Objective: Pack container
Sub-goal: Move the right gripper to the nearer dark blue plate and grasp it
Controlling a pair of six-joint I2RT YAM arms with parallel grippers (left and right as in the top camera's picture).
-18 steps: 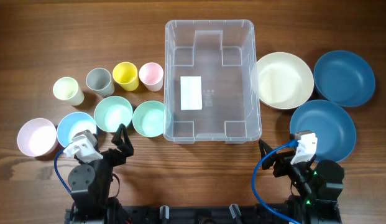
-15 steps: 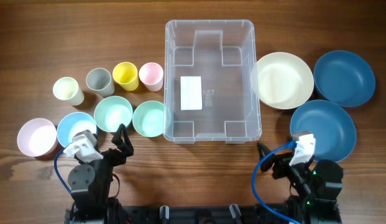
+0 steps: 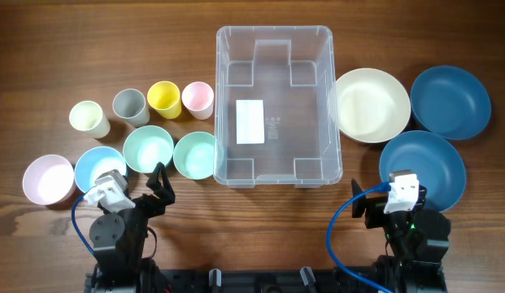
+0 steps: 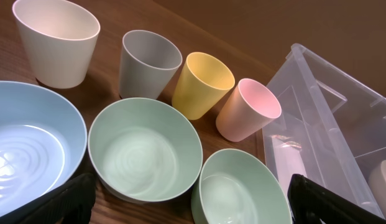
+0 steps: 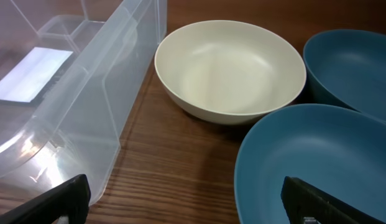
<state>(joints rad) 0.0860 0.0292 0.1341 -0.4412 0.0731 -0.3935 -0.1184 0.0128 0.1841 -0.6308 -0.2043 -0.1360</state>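
Observation:
Next, my right gripper turns and swings onto the nearer dark blue bowl's rim [image 3: 459, 194] opposite the container, since the bowl's rim lies to its right in the overhead view.
The clear plastic container [image 3: 274, 31] stands empty in the middle of the table, with a white label on its bottom. It also shows in the left wrist view [image 4: 342, 112] and the right wrist view [image 5: 99, 87]. My left gripper [image 3: 140, 189] is open and empty at the front left, just in front of two pale green bowls [image 4: 143, 149] [image 4: 239, 190]. My right gripper [image 3: 388, 195] is open and empty at the front right, between the container's near right corner and a dark blue bowl [image 5: 317, 168].
A cream bowl [image 3: 370, 104] and a second dark blue bowl [image 3: 450, 101] lie right of the container. On the left are a pink bowl [image 3: 48, 179], a light blue bowl [image 3: 97, 167], and cream [image 3: 88, 119], grey [image 3: 130, 107], yellow [image 3: 164, 98] and pink [image 3: 198, 99] cups.
My right gripper has swung from pointing slightly left to pointing straight ahead and shifted a little right. The left arm has not moved.

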